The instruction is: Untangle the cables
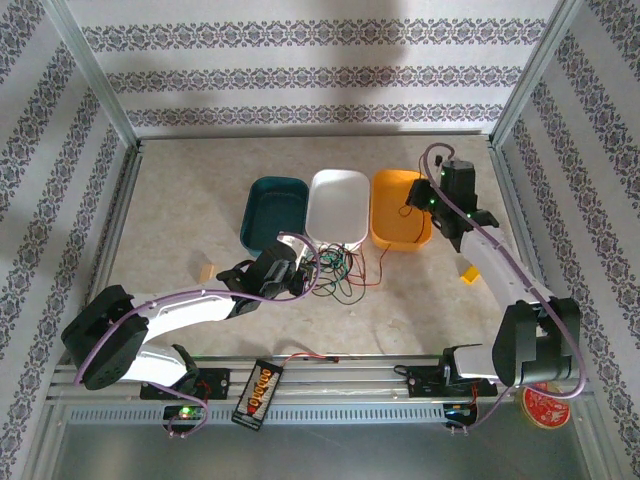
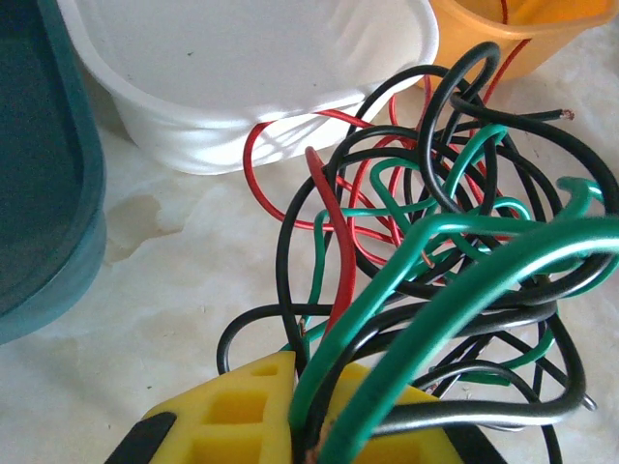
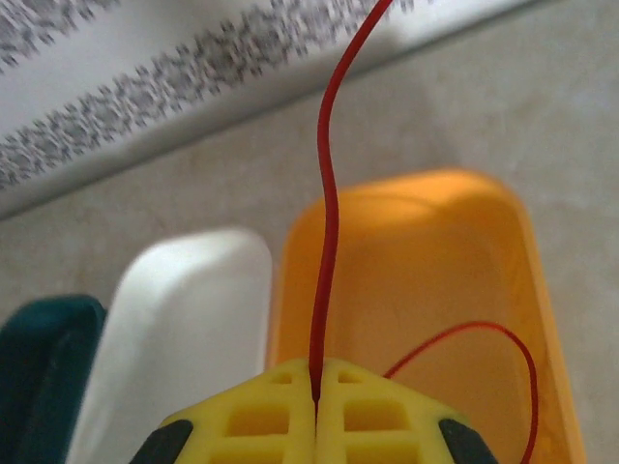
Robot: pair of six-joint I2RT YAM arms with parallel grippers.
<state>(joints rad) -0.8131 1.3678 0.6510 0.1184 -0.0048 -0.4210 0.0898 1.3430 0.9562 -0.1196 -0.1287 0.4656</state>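
A red loop already lies in the orange tray (image 1: 385, 230), so my right gripper moves down into it next and releases the single red cable close above the orange tray's bottom.
The cables (image 1: 343, 272), a tangle of thin red, green and black wires (image 2: 435, 242), lie on the table just in front of the white tray (image 1: 337, 205). My left gripper (image 1: 298, 277) is at the tangle's left side, its yellow fingers (image 2: 227, 411) shut on several green and black strands (image 2: 311, 425). My right gripper (image 1: 418, 203) hangs over the orange tray (image 1: 385, 230). It is shut on a single red cable (image 3: 327, 242) that runs straight up from its fingertips (image 3: 317, 394). A red loop (image 3: 503, 333) lies inside the orange tray (image 3: 435, 271).
A teal tray (image 1: 272, 208) stands to the left of the white one, all three side by side. A small wooden block (image 1: 205, 271) lies at the left and a yellow piece (image 1: 468, 272) at the right. A black-orange battery pack (image 1: 258, 392) rests on the front rail.
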